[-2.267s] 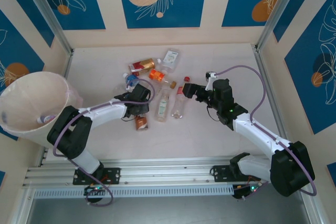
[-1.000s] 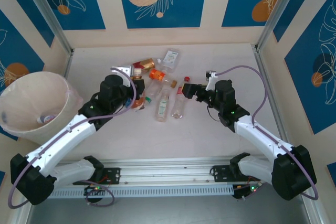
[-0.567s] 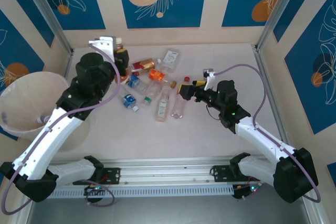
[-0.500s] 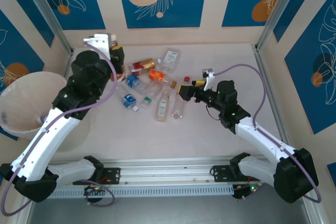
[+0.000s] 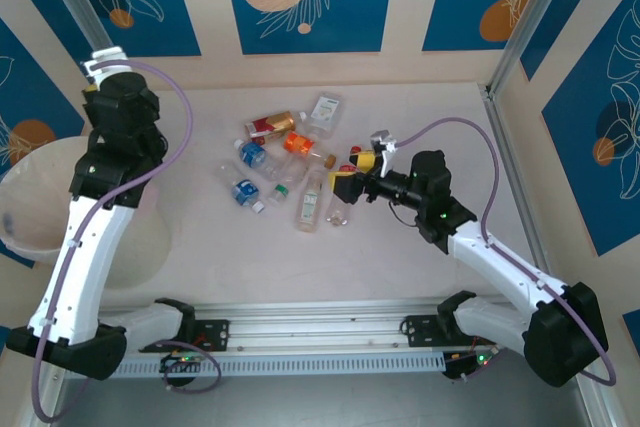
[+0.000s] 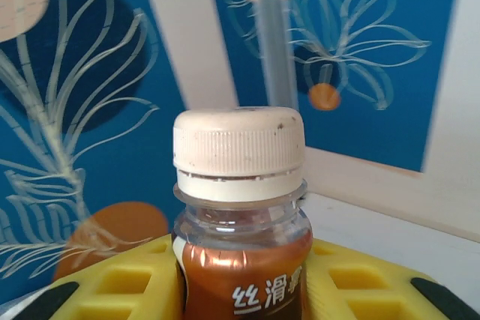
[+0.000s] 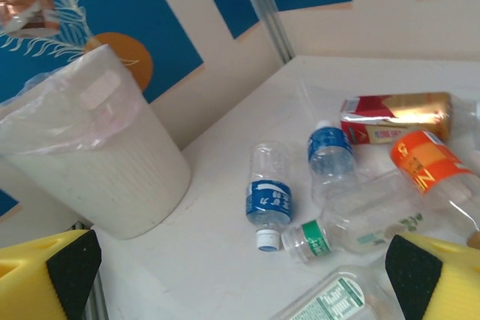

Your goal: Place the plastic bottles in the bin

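Observation:
The left gripper turns back and down over the bin's opening next and releases the bottle.
My left gripper is shut on a brown-labelled plastic bottle with a cream cap, held upright between the yellow fingers. From above, the left wrist is raised over the far side of the bin. The held bottle hangs above the bin in the right wrist view. My right gripper is open and empty, just right of the pile of bottles. Below it lies a clear bottle with a red cap.
More bottles lie flat on the table: a red-and-gold one, an orange one, a blue one and clear ones. Walls with metal posts close the table on three sides.
My left arm has lifted the brown bottle off the pile and swung it left and up toward the bin. My right gripper has edged left toward the pile, still open.

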